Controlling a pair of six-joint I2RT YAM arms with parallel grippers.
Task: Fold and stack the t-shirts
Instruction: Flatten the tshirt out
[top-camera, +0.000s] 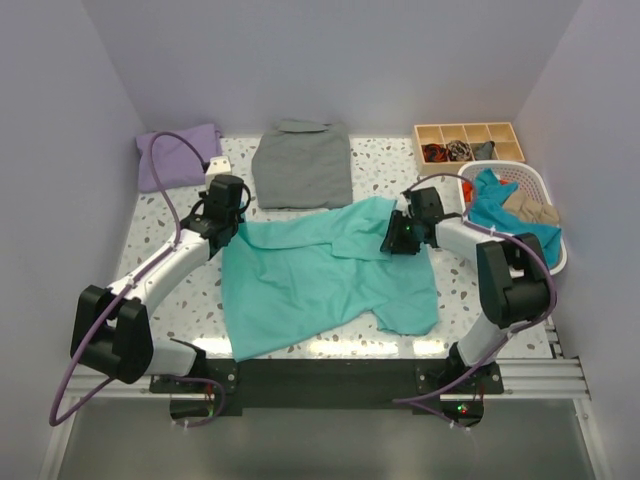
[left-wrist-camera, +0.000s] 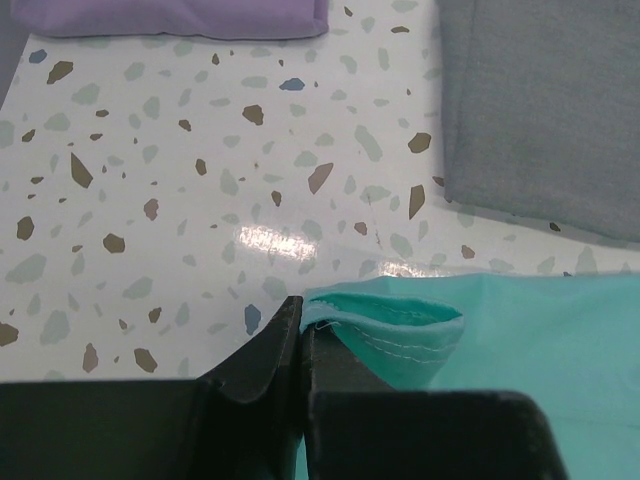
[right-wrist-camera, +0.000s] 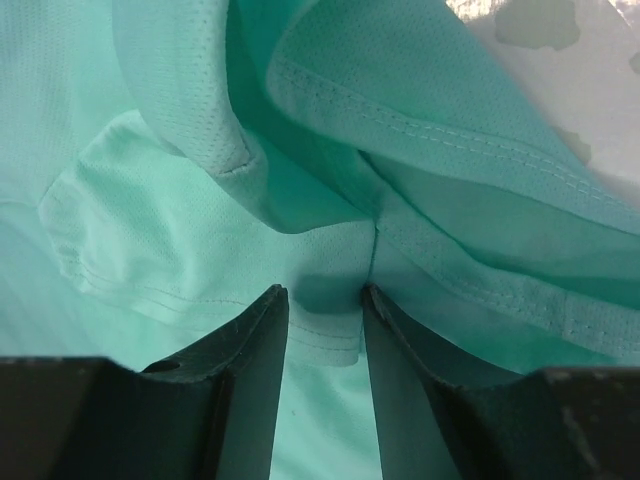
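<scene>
The shirt lies rumpled, so my left gripper should lift its hem left in the top view, then lower and release it on the bare speckled tabletop.
A turquoise-green t-shirt (top-camera: 320, 285) lies spread and rumpled across the middle of the table. My left gripper (top-camera: 222, 238) sits at its far left corner. In the left wrist view that gripper (left-wrist-camera: 300, 305) is shut on the stitched hem of the turquoise shirt (left-wrist-camera: 400, 335). My right gripper (top-camera: 398, 243) rests on the shirt's far right part. In the right wrist view it (right-wrist-camera: 325, 295) stands open, its fingers on either side of a hemmed fold of the turquoise cloth (right-wrist-camera: 320, 330). A lavender t-shirt (top-camera: 175, 158) lies folded at the back left.
A folded grey shirt (top-camera: 302, 165) lies at the back centre, just beyond the turquoise one. At the back right stand a wooden compartment box (top-camera: 468, 132) and a white basket (top-camera: 552, 250) with more clothes. Speckled table (left-wrist-camera: 200, 200) shows between the lavender and grey shirts.
</scene>
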